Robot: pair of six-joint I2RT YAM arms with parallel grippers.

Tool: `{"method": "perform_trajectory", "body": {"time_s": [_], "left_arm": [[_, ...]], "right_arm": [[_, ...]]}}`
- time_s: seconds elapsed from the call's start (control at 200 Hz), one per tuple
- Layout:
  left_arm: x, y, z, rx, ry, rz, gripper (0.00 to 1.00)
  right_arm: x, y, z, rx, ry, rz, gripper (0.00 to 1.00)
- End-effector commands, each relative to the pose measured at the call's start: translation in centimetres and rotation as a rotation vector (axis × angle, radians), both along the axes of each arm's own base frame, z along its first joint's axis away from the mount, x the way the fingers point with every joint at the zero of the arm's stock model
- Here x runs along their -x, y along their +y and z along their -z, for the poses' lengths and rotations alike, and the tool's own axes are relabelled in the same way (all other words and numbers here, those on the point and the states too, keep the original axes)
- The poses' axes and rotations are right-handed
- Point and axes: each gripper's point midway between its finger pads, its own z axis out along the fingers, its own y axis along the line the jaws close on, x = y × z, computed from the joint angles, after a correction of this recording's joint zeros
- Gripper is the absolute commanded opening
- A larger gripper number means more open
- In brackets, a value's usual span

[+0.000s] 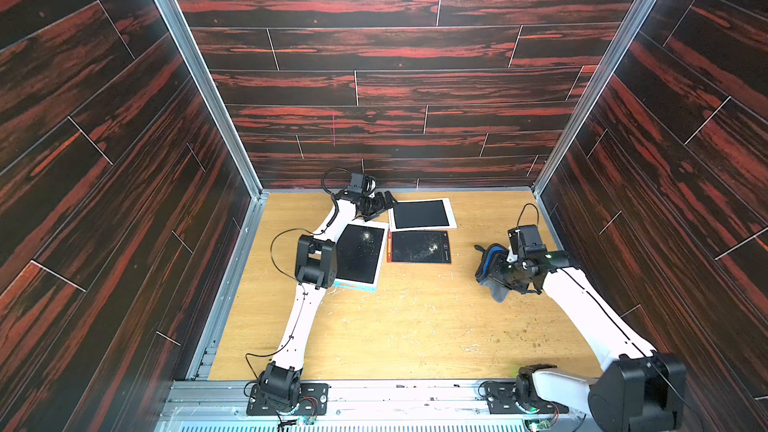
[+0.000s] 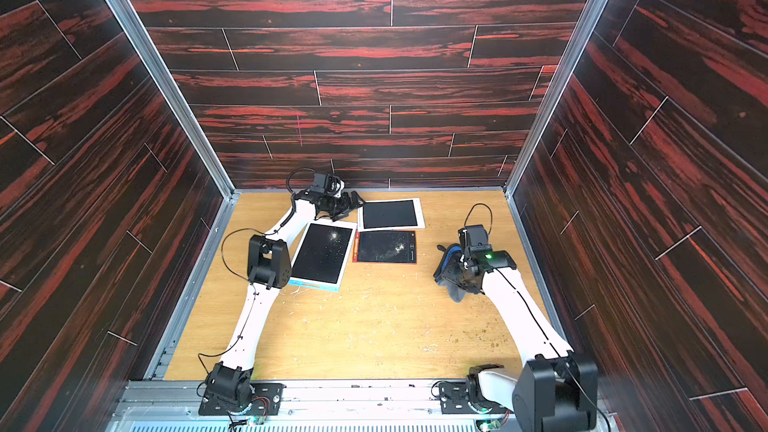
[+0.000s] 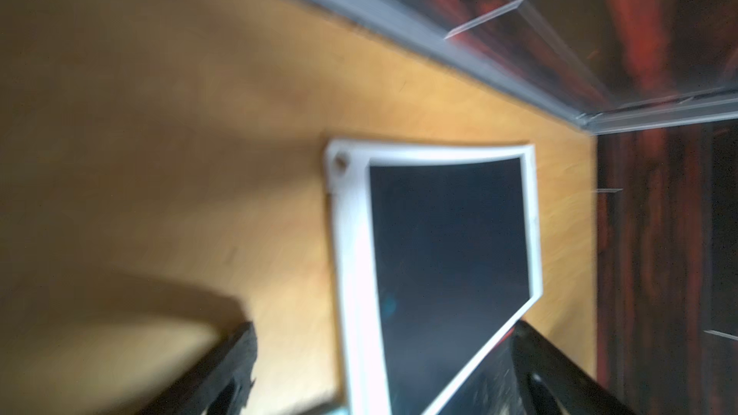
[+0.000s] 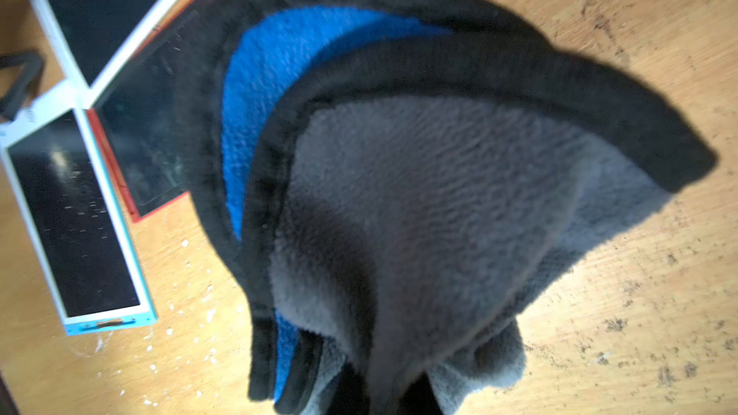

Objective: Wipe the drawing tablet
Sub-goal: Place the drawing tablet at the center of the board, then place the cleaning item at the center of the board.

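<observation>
My right gripper moves outward and down next and releases the cloth, since a clear patch of tabletop by the red-framed tablet lies outward of and below it.
Three drawing tablets lie together at the back of the table. The white-framed one [image 1: 422,214] [image 3: 447,241] has a clean dark screen. The red-framed one [image 1: 419,247] [image 4: 147,133] and the blue-edged one [image 1: 359,255] [image 4: 76,221] are speckled with white marks. My left gripper [image 1: 385,202] [image 3: 383,385] is open, hovering at the near-left corner of the white-framed tablet. Its fingers [image 3: 227,369] stand wide apart with nothing gripped. My right gripper [image 1: 498,274] [image 4: 379,397] is shut on a grey, blue and black cloth [image 1: 488,261] [image 4: 419,193], to the right of the tablets.
The wooden table [image 1: 415,326] carries white flecks near the blue-edged tablet and dark crumbs at the front right. Dark red panelled walls with metal rails [image 1: 249,243] close in three sides. The left arm's elbow [image 1: 316,259] overlaps the blue-edged tablet's left side.
</observation>
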Motion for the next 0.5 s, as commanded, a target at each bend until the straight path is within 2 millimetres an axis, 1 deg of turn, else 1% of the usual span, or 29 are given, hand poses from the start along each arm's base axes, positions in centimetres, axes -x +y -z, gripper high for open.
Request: {"method": "perform_trajectory", "body": {"time_s": [0.0,0.065,0.145,0.16,0.18,0.2,0.205,0.21,0.215,0.276,0.376,0.401,0.496], "left_arm": [[3.9,0.6,-4.1,-0.084,0.022,0.042,1.0],[6.2,0.4,-5.1,-0.08,0.043,0.057,1.0],[8.9,-0.2,-6.4,-0.064,0.039,0.06,1.0],[8.9,-0.3,-7.0,-0.053,0.013,0.055,1.0],[9.5,-0.4,-7.3,-0.041,0.01,0.053,1.0],[10.1,-0.5,-7.5,-0.032,0.01,0.052,1.0],[10.3,-0.4,-7.1,-0.033,0.021,0.05,1.0],[10.5,-0.5,-7.6,-0.029,0.011,0.052,1.0],[10.6,-0.5,-7.3,-0.028,0.019,0.05,1.0],[12.1,-0.5,-7.9,-0.002,0.014,0.049,1.0],[14.3,-0.7,-8.0,-0.007,-0.007,0.073,1.0],[14.8,-0.7,-7.7,0.0,0.0,0.077,1.0],[16.0,-1.0,-7.5,0.078,0.022,0.069,1.0]], "right_arm": [[-1.5,0.0,0.1,0.021,-0.012,-0.015,0.0],[-2.7,0.0,0.4,0.034,-0.013,-0.01,0.0],[-4.3,0.5,0.4,0.021,-0.025,-0.014,0.0],[-4.6,0.5,0.4,0.017,-0.026,-0.013,0.0],[-4.9,0.7,0.5,0.012,-0.026,-0.013,0.0],[-5.3,0.8,0.5,0.009,-0.028,-0.012,0.0],[-5.4,0.9,0.5,0.007,-0.028,-0.015,0.0],[-5.5,0.9,0.5,0.005,-0.029,-0.014,0.0],[-5.6,0.9,0.6,0.004,-0.029,-0.014,0.0],[-6.5,1.3,0.7,-0.006,-0.031,-0.017,0.0],[-7.7,1.5,1.2,-0.005,-0.027,-0.019,0.0],[-8.0,1.5,1.3,-0.003,-0.023,-0.019,0.0],[-8.8,1.6,1.4,0.002,-0.026,-0.021,0.0]]}}
